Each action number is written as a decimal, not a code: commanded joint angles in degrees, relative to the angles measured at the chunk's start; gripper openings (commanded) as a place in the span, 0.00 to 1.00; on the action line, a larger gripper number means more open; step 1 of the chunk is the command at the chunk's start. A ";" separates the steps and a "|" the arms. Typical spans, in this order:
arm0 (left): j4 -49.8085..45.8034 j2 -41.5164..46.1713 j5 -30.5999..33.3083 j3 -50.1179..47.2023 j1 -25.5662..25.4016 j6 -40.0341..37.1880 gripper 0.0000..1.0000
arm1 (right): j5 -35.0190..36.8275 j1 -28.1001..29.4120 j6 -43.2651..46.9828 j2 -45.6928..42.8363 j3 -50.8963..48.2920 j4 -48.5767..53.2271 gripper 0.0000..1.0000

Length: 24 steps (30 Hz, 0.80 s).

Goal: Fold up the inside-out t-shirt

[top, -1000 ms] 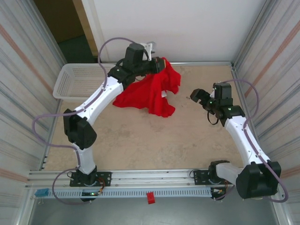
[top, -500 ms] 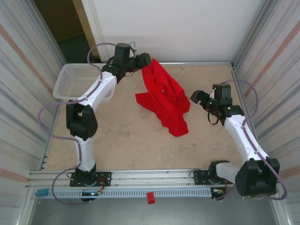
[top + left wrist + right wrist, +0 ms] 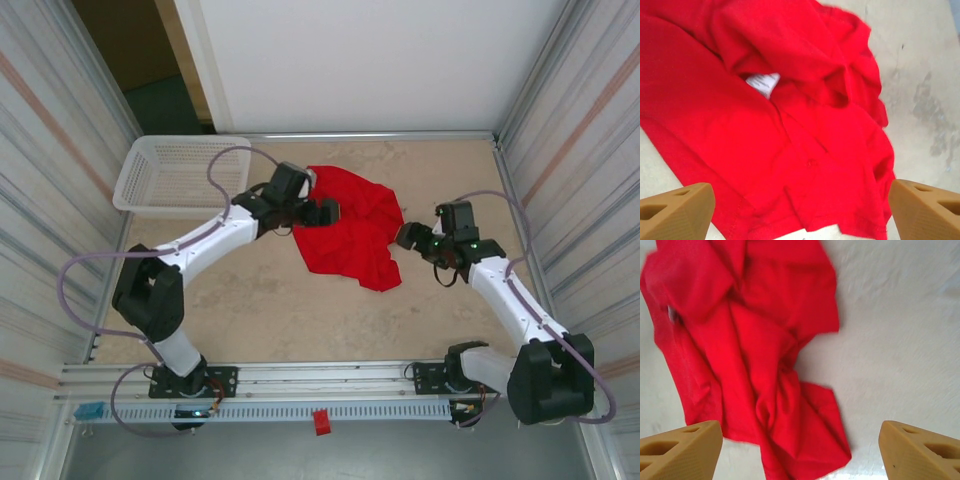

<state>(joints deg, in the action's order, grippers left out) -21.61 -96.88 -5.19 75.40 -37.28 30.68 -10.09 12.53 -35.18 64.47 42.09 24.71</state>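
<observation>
The cloth lies flat beside bare tabletop at the shirt's near corner (image 3: 309,265) (image 3: 729,222) on the basket side, so my left gripper will move back and down onto it next.
The inside-out t-shirt (image 3: 352,228) lies crumpled in a bright red heap on the table, a little behind the middle. My left gripper (image 3: 320,212) hovers over its left side, open, with nothing between the fingers. In the left wrist view the t-shirt (image 3: 780,125) spreads below the gripper (image 3: 800,212), a white label (image 3: 762,82) showing in a fold. My right gripper (image 3: 408,237) stands open at the heap's right edge. The right wrist view has the t-shirt (image 3: 750,355) lying left of centre beneath the gripper (image 3: 800,452), with bare table to the right.
A white mesh basket (image 3: 165,172) sits at the back left of the table (image 3: 280,310). Corrugated walls close in both sides, and a metal rail (image 3: 330,378) runs along the near edge by the arm bases.
The left gripper opened and let go of the t-shirt, then swung from the back edge down over it. The shirt dropped into a heap. The right gripper moved left up to it.
</observation>
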 commanded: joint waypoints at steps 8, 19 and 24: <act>-2.96 -10.14 8.17 -2.91 -2.53 -8.82 0.76 | 3.24 6.49 -1.29 -1.05 -9.23 0.92 0.55; 1.81 -15.22 5.30 -3.90 -2.89 -9.21 0.46 | -0.72 6.43 -2.29 2.74 -9.96 -2.91 0.45; 3.59 -15.38 6.86 -5.00 -2.81 -10.16 0.00 | -3.39 6.40 -3.27 4.47 -10.17 -4.99 0.44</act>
<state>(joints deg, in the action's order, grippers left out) -18.87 -112.16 0.60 72.20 -39.79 21.71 -11.05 18.90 -37.04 67.92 32.60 21.39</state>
